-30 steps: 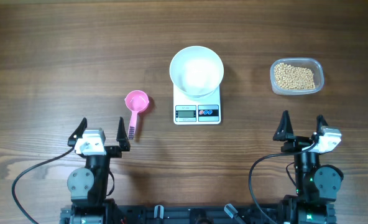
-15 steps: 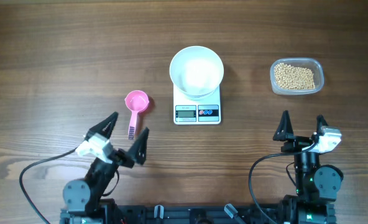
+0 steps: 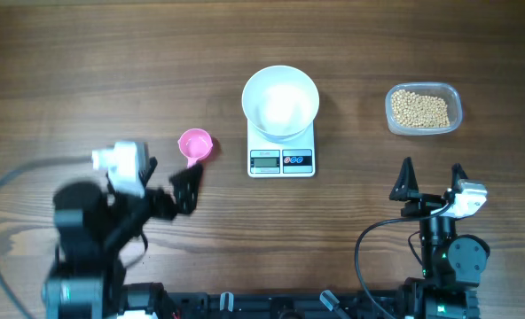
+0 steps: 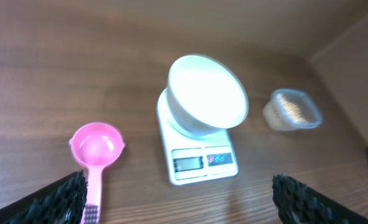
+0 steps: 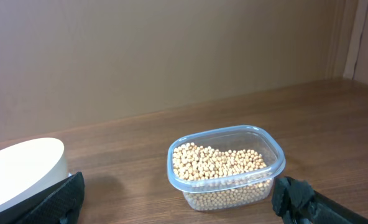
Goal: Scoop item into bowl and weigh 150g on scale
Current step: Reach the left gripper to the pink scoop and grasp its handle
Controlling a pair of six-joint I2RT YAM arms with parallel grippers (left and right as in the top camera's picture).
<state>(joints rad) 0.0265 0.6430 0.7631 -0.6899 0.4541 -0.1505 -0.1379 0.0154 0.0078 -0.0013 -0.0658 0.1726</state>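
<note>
My left gripper moves down onto the pink scoop's handle next, close to the cup (image 3: 191, 163) (image 4: 94, 186), since the scoop lies below my raised, open fingers.
The white bowl (image 3: 280, 100) (image 4: 206, 96) stands empty on the white scale (image 3: 281, 161) (image 4: 202, 163) at the table's middle. The tan beans (image 3: 419, 109) (image 5: 218, 163) fill a clear tub at the right. A pink scoop (image 3: 195, 144) (image 4: 96, 149) lies left of the scale, handle toward me. My left gripper (image 3: 169, 183) (image 4: 178, 202) is open and blurred, raised just short of the scoop's handle, holding nothing. My right gripper (image 3: 432, 168) (image 5: 178, 199) stands open near the front edge, facing the tub with nothing between its fingers. The bowl's edge (image 5: 22, 168) shows in the right wrist view.
The clear plastic tub (image 3: 453, 99) (image 4: 308, 115) (image 5: 268, 146) sits at the back right, apart from the scale. Bare wooden table lies between both grippers and the objects. A wall rises beyond the table's far edge in the right wrist view.
My left arm has risen and swung to the right, bringing its open gripper toward the scoop's handle end. The right arm, bowl, scale and tub have not moved.
</note>
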